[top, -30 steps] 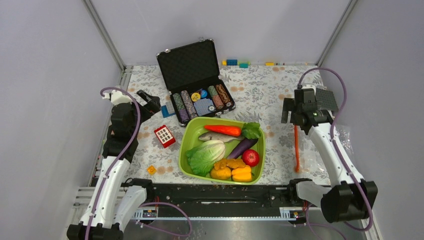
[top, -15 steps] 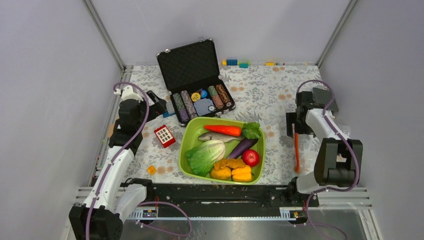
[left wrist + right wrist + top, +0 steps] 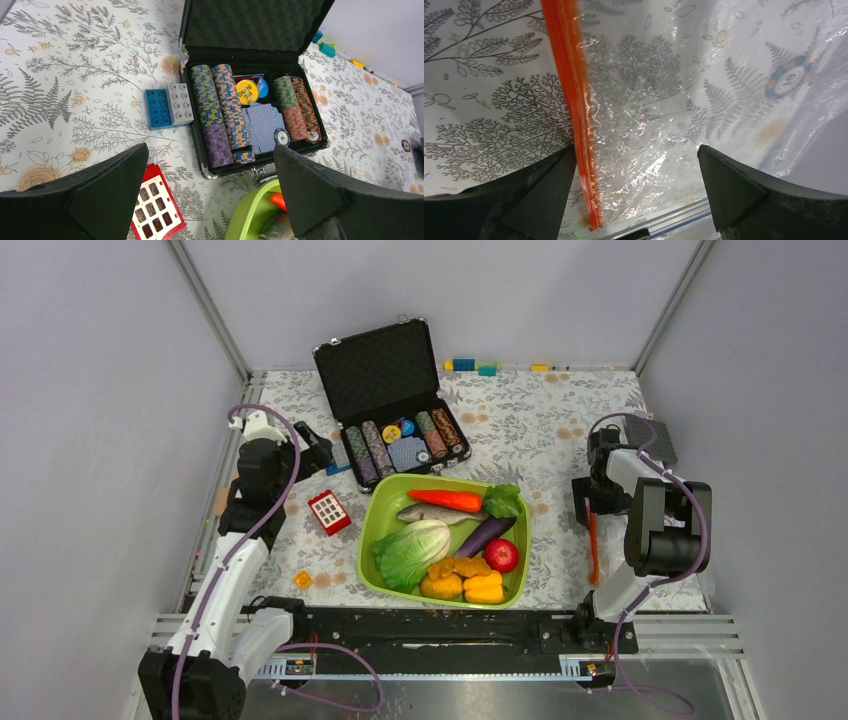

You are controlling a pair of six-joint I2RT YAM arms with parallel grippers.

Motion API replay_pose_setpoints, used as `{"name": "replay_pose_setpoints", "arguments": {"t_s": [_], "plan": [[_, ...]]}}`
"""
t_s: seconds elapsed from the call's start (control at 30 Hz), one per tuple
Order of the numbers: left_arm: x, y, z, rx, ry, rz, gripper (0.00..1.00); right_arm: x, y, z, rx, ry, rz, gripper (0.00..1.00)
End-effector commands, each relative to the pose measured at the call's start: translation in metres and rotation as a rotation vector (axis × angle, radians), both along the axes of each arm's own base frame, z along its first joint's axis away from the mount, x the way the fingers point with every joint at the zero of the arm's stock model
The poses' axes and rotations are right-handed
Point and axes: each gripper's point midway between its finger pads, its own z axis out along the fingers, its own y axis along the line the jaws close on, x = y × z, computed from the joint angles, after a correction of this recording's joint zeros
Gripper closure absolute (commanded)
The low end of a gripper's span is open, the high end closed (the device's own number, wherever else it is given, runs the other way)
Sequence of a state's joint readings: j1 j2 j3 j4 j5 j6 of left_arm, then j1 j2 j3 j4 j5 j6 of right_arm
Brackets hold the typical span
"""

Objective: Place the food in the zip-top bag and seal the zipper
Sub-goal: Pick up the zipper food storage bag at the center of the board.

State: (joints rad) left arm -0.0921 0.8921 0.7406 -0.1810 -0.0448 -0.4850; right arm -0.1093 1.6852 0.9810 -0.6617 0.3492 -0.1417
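My right gripper is at the bag's opening, and the orange-red zipper runs just inside one of its fingers. I will move it a little outward along the bag's opening next, then close on the zipper.
The food lies in a lime-green tray point(image 3: 370, 540): carrot point(image 3: 447, 500), fish point(image 3: 430, 513), lettuce point(image 3: 410, 552), eggplant point(image 3: 487, 535), apple point(image 3: 501, 555), peppers point(image 3: 462, 585). The clear zip-top bag point(image 3: 664, 100) lies flat on the table at the right, its orange-red zipper point(image 3: 594, 545) facing the tray. My right gripper point(image 3: 590, 502) hangs open just above the bag's mouth, and in the right wrist view point(image 3: 636, 170) the zipper point(image 3: 571, 90) runs by its left finger. My left gripper point(image 3: 312, 450) is open and empty left of the tray; in its wrist view point(image 3: 210, 180) the tray rim point(image 3: 250, 215) shows.
An open black case of poker chips point(image 3: 395, 415) stands behind the tray. A flat red box point(image 3: 329, 512), a blue-and-grey brick point(image 3: 169, 105) and a small yellow brick point(image 3: 303, 579) lie left of the tray. Small bricks point(image 3: 475, 366) line the back wall.
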Motion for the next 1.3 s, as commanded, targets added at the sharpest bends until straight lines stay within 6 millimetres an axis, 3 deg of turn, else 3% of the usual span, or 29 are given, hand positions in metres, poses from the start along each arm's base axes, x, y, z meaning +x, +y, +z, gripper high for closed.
{"name": "replay_pose_setpoints", "arguments": {"t_s": [0.0, 0.13, 0.3, 0.47, 0.73, 0.9, 0.97, 1.17, 1.27], "plan": [[0.007, 0.007, 0.011, 0.026, -0.060, 0.025, 0.01, 0.012, -0.004, 0.000, 0.036, -0.022, 0.011, 0.00], [0.009, 0.009, 0.007, 0.021, -0.050, 0.032, 0.01, 0.017, -0.004, 0.000, 0.078, -0.030, 0.022, 0.06], [0.011, 0.013, 0.004, 0.022, -0.035, 0.045, 0.01, 0.025, 0.003, -0.003, 0.202, -0.043, 0.030, 0.25], [0.010, 0.015, 0.004, 0.026, -0.034, 0.054, 0.01, 0.036, 0.003, -0.001, 0.296, -0.047, 0.031, 0.32], [0.010, 0.022, 0.002, 0.038, -0.026, 0.089, 0.01, 0.038, 0.005, -0.001, 0.322, -0.034, 0.047, 0.51], [0.010, 0.022, 0.001, 0.037, -0.028, 0.090, 0.01, 0.038, 0.004, 0.000, 0.319, -0.034, 0.033, 0.89], [0.010, 0.022, 0.002, 0.038, -0.027, 0.090, 0.01, 0.039, 0.003, -0.001, 0.314, -0.037, 0.021, 1.00], [0.008, 0.018, 0.007, 0.027, -0.043, 0.067, 0.01, 0.040, -0.005, 0.007, 0.253, -0.065, -0.053, 1.00], [0.007, 0.014, 0.016, 0.009, -0.064, 0.049, 0.01, 0.048, 0.000, 0.030, 0.264, -0.158, -0.080, 1.00]]}}
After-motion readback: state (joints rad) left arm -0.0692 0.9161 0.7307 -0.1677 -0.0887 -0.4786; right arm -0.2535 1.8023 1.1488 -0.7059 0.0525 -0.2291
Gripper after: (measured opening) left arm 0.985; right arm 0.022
